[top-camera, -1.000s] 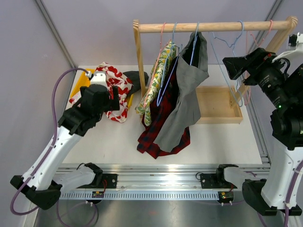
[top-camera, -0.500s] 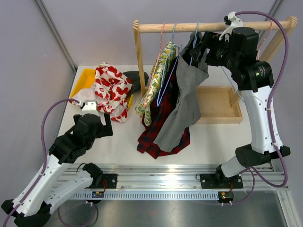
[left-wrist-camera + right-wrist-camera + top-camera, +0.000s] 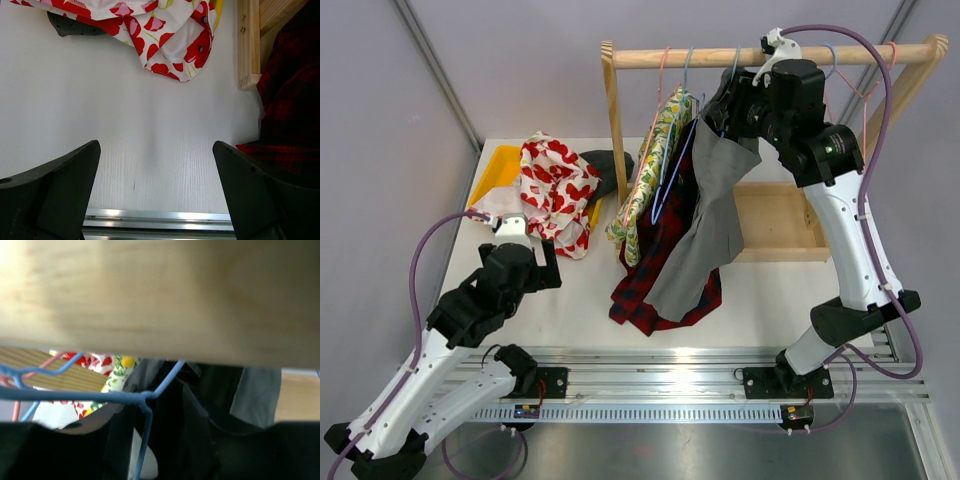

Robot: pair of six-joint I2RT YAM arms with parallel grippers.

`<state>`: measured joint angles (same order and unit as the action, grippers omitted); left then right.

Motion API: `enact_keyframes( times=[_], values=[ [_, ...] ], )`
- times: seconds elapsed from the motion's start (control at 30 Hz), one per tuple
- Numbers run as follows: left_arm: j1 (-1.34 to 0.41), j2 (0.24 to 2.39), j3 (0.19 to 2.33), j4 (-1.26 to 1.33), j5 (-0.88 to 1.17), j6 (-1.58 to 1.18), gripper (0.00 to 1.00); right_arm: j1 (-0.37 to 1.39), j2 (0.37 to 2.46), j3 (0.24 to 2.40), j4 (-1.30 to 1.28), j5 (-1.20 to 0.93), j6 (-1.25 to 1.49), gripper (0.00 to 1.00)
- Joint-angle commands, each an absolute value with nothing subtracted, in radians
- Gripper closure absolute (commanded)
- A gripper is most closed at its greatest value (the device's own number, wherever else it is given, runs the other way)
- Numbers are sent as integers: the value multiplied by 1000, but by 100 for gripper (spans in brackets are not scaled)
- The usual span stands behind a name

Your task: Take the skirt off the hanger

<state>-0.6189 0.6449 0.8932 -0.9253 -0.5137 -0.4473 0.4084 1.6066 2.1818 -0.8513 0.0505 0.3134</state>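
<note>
My right gripper is at the skirt's top. My left gripper should next swing up onto the skirt's free side edge, to its right in the top view.
A grey skirt point(image 3: 715, 210) hangs from a blue wire hanger point(image 3: 729, 95) on the wooden rod point(image 3: 790, 55) of the rack, in front of a red plaid garment point(image 3: 660, 270). My right gripper point(image 3: 728, 108) is up at the rod, right at the skirt's top. In the right wrist view the rod point(image 3: 160, 300) fills the top. The blue hanger point(image 3: 145, 397) and grey skirt point(image 3: 255, 390) lie between my spread dark fingers, and my right gripper point(image 3: 150, 440) is half-shut and closing. My left gripper point(image 3: 548, 262) point(image 3: 156, 147) is open and empty, low over the white table.
A yellow-green floral garment point(image 3: 650, 170) hangs left of the skirt, and empty hangers hang at the rod's right end. A red-and-white floral garment point(image 3: 555, 185) point(image 3: 165, 30) lies on a yellow tray point(image 3: 495, 165). A wooden tray point(image 3: 775, 220) sits under the rod as the rack's base. The rack's foot point(image 3: 248, 45) and the plaid cloth point(image 3: 290, 115) are right of my left gripper.
My right arm swung from the far right up to the rod and edged left to the grey skirt's hanger. My left arm drew back from the floral garment toward the near edge.
</note>
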Motion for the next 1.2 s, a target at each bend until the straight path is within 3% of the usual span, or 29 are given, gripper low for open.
enact_keyframes(
  times=[0.0, 0.07, 0.27, 0.4, 0.57, 0.7, 0.83, 0.97, 1.17],
  values=[
    [-623, 634, 890, -868, -502, -456, 1, 417, 1597, 2186, -801, 143, 292, 54],
    [-623, 632, 890, -867, -500, -454, 1, 416, 1574, 2181, -796, 182, 281, 68],
    [-623, 634, 888, -865, -499, -454, 1, 417, 1517, 2181, -818, 259, 241, 79],
    [-623, 640, 928, -874, -486, -431, 1, 417, 1486, 2172, -836, 294, 207, 100],
    [-673, 698, 1139, -877, -483, -379, 1, 417, 1439, 2143, -836, 305, 199, 100],
    [-732, 840, 1440, -876, -427, -302, 1, 416, 1407, 2115, -833, 292, 207, 100],
    [-836, 1094, 1873, -925, -361, -201, 1, 416, 1381, 2094, -830, 275, 215, 100],
    [-946, 1277, 2139, -908, -305, -155, 1, 417, 1358, 2083, -833, 271, 215, 100],
    [-1067, 1426, 2188, -729, -126, -155, 1, 417, 1351, 2100, -842, 268, 212, 100]
  ],
)
